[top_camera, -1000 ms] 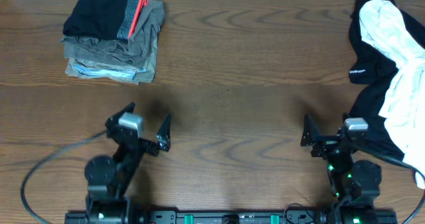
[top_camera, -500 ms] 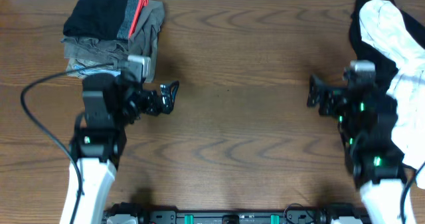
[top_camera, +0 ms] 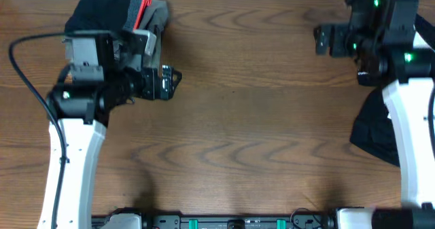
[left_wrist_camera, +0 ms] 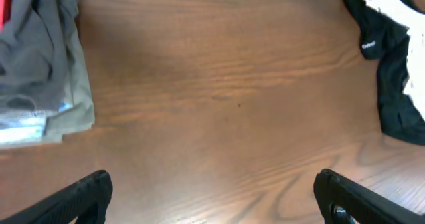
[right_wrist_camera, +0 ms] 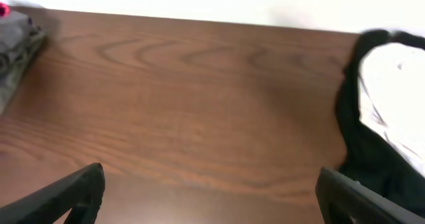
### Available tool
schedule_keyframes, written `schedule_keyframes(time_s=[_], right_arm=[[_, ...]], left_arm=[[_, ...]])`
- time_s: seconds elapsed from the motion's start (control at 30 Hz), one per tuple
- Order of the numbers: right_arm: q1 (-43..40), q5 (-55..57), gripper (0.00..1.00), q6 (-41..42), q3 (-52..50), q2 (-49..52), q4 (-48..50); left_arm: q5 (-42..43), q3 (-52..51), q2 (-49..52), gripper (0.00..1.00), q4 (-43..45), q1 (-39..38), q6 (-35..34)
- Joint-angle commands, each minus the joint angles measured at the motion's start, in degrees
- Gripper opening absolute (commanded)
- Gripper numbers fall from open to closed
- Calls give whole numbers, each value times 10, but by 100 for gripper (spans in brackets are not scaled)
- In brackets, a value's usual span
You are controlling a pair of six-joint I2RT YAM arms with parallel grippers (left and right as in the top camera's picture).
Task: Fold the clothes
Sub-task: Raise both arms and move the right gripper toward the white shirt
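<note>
The white cloth's bunched edge (right_wrist_camera: 406, 156) lies below my right gripper and to its right in the overhead view. My right gripper needs to move across from the bare wood and go down onto it next.
A stack of folded clothes (top_camera: 136, 15) lies at the far left, black on top with a red stripe, partly hidden by my left arm. It also shows at the left of the left wrist view (left_wrist_camera: 40, 71). A pile of unfolded black and white clothes (top_camera: 375, 130) lies at the right edge, mostly hidden by my right arm. It is clearer in the right wrist view (right_wrist_camera: 388, 98). My left gripper (top_camera: 168, 83) is open and empty beside the stack. My right gripper (top_camera: 322, 39) is open and empty above bare wood, left of the pile.
The wooden table (top_camera: 251, 120) spreads between the two arms. A black cable (top_camera: 27, 73) loops from the left arm. The far table edge meets a white wall (right_wrist_camera: 199, 1). The pile's black sleeve (left_wrist_camera: 392, 84) shows at the right of the left wrist view.
Both arms have risen from near the front edge and reached toward the back. The left gripper moved up beside the folded stack, the right one up to the pile's top. Both stayed open.
</note>
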Motion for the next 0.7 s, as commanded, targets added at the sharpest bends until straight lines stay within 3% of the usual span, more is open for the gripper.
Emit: schedule_keyframes(time_s=[0.0, 0.3, 0.4, 0.67], right_arm=[[-5, -43, 99, -18, 30, 23, 4], [-46, 30, 99, -30, 29, 28, 61], [-76, 21, 99, -17, 29, 30, 72], [-136, 28, 98, -28, 29, 48, 104]], left_arm=[[24, 31, 23, 98, -7, -1, 10], [59, 29, 47, 98, -22, -1, 7], [50, 39, 63, 98, -10, -1, -28], [-8, 165, 179, 98, -20, -2, -62]])
